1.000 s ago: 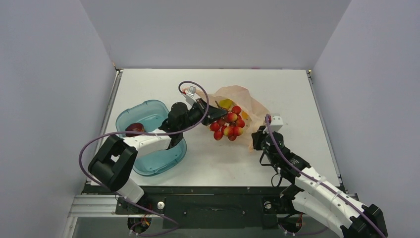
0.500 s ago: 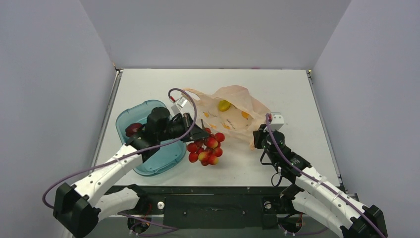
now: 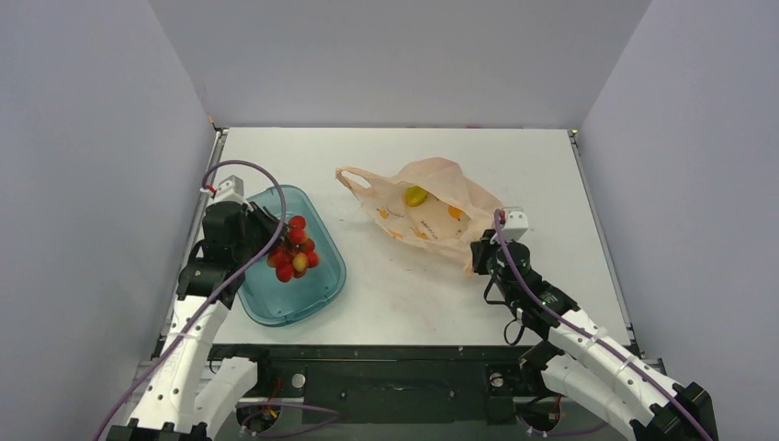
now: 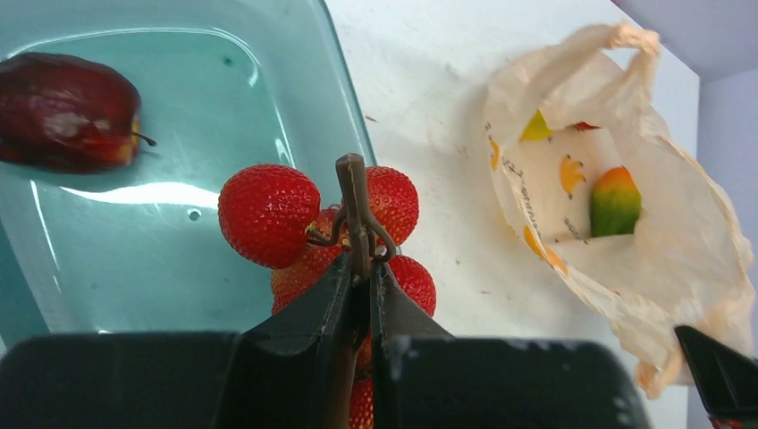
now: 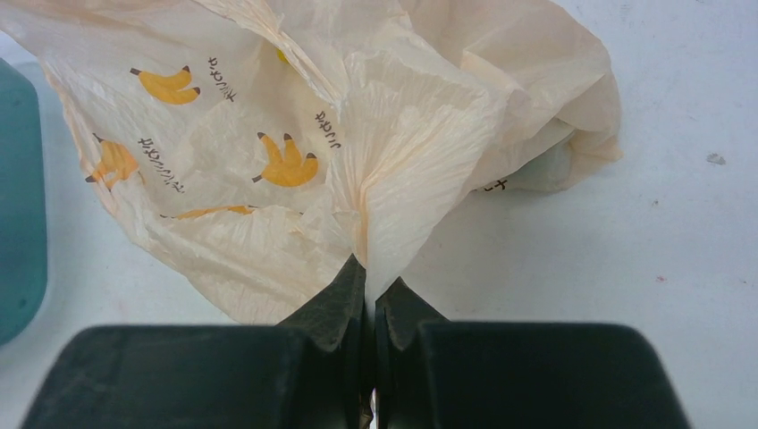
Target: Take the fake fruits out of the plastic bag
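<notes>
The bunch of red strawberries needs to go down and outward with my left gripper onto the tray's bare bottom, beside the dark red fruit, so I can release its stem there.
My left gripper (image 3: 273, 237) (image 4: 362, 268) is shut on the brown stem of the bunch of red strawberries and holds it over the teal tray (image 3: 312, 289). A dark red fruit (image 4: 67, 110) lies in the tray. The peach-orange plastic bag (image 3: 432, 216) (image 5: 268, 116) lies open at mid table. A yellow-green fruit (image 3: 416, 195) (image 4: 536, 127) and a green-orange mango (image 4: 614, 200) lie inside it. My right gripper (image 3: 479, 253) (image 5: 369, 284) is shut on a fold of the bag's near right edge.
The teal see-through tray (image 4: 344, 107) stands at the left of the table, close to the left wall. The bag's handle loop (image 3: 354, 177) points toward the tray. Bare table lies between tray and bag.
My left gripper has carried the strawberry bunch from the bag's mouth leftward to above the teal tray. The right gripper has stayed on the bag's edge.
</notes>
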### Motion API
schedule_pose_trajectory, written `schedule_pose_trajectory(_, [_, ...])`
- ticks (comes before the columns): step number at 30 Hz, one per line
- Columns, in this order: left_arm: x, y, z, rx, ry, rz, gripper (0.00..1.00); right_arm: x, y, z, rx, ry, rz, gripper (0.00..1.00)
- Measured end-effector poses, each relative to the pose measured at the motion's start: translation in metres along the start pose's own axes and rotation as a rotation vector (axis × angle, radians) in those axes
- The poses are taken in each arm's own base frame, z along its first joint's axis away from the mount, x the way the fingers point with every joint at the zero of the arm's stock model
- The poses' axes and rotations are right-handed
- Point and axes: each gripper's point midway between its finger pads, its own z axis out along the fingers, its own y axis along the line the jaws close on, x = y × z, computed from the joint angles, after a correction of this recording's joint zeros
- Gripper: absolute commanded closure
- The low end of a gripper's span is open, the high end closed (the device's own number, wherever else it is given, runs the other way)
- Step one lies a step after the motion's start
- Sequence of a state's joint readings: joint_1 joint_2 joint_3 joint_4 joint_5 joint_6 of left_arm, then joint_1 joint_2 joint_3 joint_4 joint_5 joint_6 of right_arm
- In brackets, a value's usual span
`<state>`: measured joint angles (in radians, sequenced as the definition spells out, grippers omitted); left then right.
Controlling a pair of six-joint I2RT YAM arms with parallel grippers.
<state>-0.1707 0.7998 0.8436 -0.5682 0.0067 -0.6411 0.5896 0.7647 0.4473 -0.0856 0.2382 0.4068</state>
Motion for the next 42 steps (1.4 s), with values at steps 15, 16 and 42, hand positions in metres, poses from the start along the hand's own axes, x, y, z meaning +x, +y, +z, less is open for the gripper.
schedule_pose_trajectory(15, [0.009,0.09,0.119,-0.067,0.206,-0.065,1.0,-0.001,0.006,-0.001,-0.032,0.006,-0.001,1.0])
schedule_pose_trajectory(16, [0.013,0.092,0.125,-0.06,0.226,-0.064,1.0,-0.001,0.006,-0.001,-0.034,0.007,-0.001,1.0])
schedule_pose_trajectory(42, [-0.026,0.106,0.117,-0.223,0.211,0.039,0.47,0.002,0.016,-0.001,-0.081,0.032,0.0,1.0])
